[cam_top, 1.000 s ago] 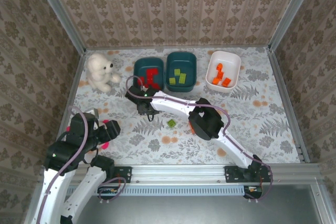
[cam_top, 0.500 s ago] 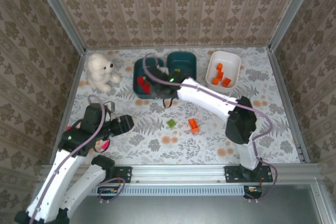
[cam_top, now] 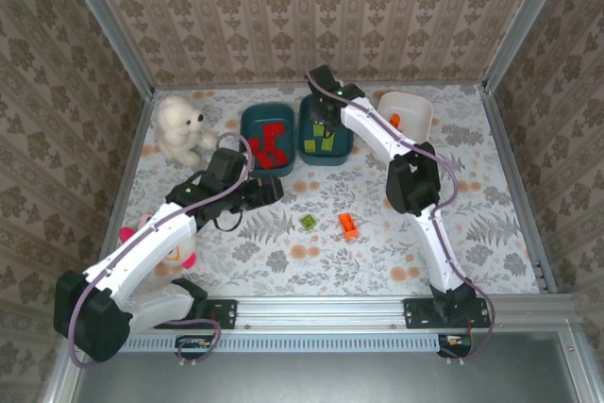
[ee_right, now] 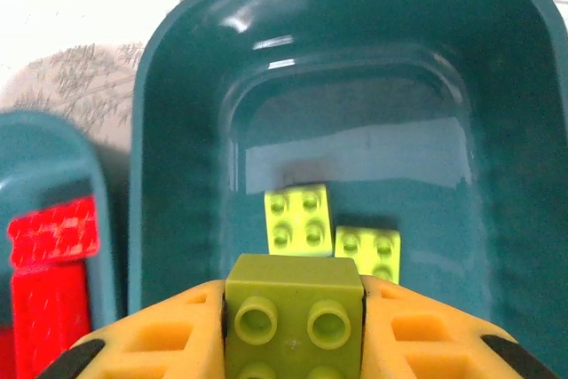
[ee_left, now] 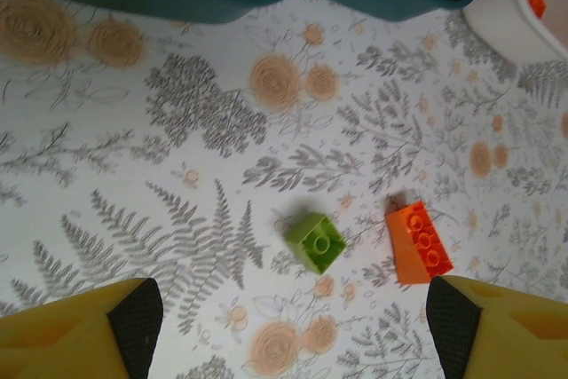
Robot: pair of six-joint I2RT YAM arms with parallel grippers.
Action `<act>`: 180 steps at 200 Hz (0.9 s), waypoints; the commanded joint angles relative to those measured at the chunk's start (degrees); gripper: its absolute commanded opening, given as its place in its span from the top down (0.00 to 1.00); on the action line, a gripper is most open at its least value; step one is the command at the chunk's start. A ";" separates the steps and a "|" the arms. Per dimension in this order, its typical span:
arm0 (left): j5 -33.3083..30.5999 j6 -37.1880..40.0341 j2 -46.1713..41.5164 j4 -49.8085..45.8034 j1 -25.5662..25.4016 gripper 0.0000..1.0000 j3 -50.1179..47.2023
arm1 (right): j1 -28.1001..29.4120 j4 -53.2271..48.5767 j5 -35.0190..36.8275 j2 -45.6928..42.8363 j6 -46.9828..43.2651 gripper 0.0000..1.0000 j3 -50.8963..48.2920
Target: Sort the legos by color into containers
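The robot's right gripper will next go down toward the bare bottom of the container beside the green legos and let go of the light green lego, because the green legos are already in the middle teal container [ee_right: 177, 130].
My right gripper [ee_right: 295, 310] is shut on a light green lego [ee_right: 294, 303], held above the middle teal container [ee_right: 177, 130], where three green legos [ee_right: 299, 217] lie. In the top view the right gripper [cam_top: 322, 90] hangs over that tub's [cam_top: 326, 150] far rim. My left gripper [ee_left: 293, 326] is open above the table, its fingers [ee_left: 133, 317] wide apart. Below it lie a green lego [ee_left: 316, 241] and an orange lego [ee_left: 419, 242]. The left gripper [cam_top: 272, 191] is left of both loose legos [cam_top: 309, 221]. Red legos [cam_top: 271, 143] fill the left teal tub [cam_top: 247, 134]. The white tub [cam_top: 415, 106] holds orange legos.
A white teddy bear [cam_top: 181, 129] sits at the back left. A pink-and-white plush [cam_top: 186, 254] lies under the left arm near the front left. Metal rails and patterned walls close the table on three sides.
My right arm swung from the table left of centre, past the red tub, to the middle teal tub's far side, carrying a green lego. My left arm stretched forward and right towards the loose legos.
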 commanded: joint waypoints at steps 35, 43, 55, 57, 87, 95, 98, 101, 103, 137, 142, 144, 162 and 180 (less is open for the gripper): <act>-1.98 -1.44 1.12 3.27 -0.34 0.18 3.24 | -4.99 -2.05 -5.52 10.30 7.41 0.72 12.22; -2.23 -1.51 1.23 3.16 -0.34 0.18 3.35 | -5.21 -2.61 -5.99 11.09 8.59 0.72 12.64; -2.74 -1.43 1.55 2.95 -0.34 0.18 3.86 | -5.48 -3.43 -6.28 11.80 10.19 0.71 12.76; -2.81 -1.44 1.57 2.97 -0.32 0.18 3.90 | -5.54 -3.53 -6.37 11.89 10.46 0.71 12.79; -2.62 -1.62 3.17 3.45 -0.26 0.18 4.75 | -6.32 -4.72 -7.69 13.21 13.82 0.66 12.79; -2.19 -1.69 3.69 3.75 -0.28 0.18 4.84 | -6.52 -5.18 -7.71 13.45 14.26 0.63 12.77; -2.07 -1.71 3.88 3.89 -0.34 0.18 4.91 | -6.59 -5.24 -7.73 13.49 14.42 0.62 12.75; -1.97 -1.71 4.01 3.86 -0.34 0.18 5.02 | -6.61 -5.36 -7.74 13.58 14.57 0.61 12.81; -1.89 -1.71 4.14 3.97 -0.34 0.18 5.06 | -6.61 -5.40 -7.81 13.65 14.61 0.61 12.78; -1.15 -1.36 4.66 3.79 -0.43 0.18 5.46 | -7.14 -4.57 -8.63 12.83 15.58 0.50 12.84; -1.10 -1.29 4.65 3.62 -0.43 0.18 5.47 | -7.16 -4.30 -8.75 12.39 15.65 0.49 12.83; -1.02 -1.21 4.59 3.62 -0.43 0.18 5.44 | -7.16 -4.21 -8.79 12.26 15.69 0.48 12.83; -0.67 -1.02 4.33 3.06 -0.52 0.18 5.25 | -7.00 -3.21 -9.01 10.10 15.42 0.45 12.95; -0.61 -0.64 3.72 2.56 -0.51 0.18 4.93 | -6.49 -1.97 -8.94 6.80 13.90 0.43 13.00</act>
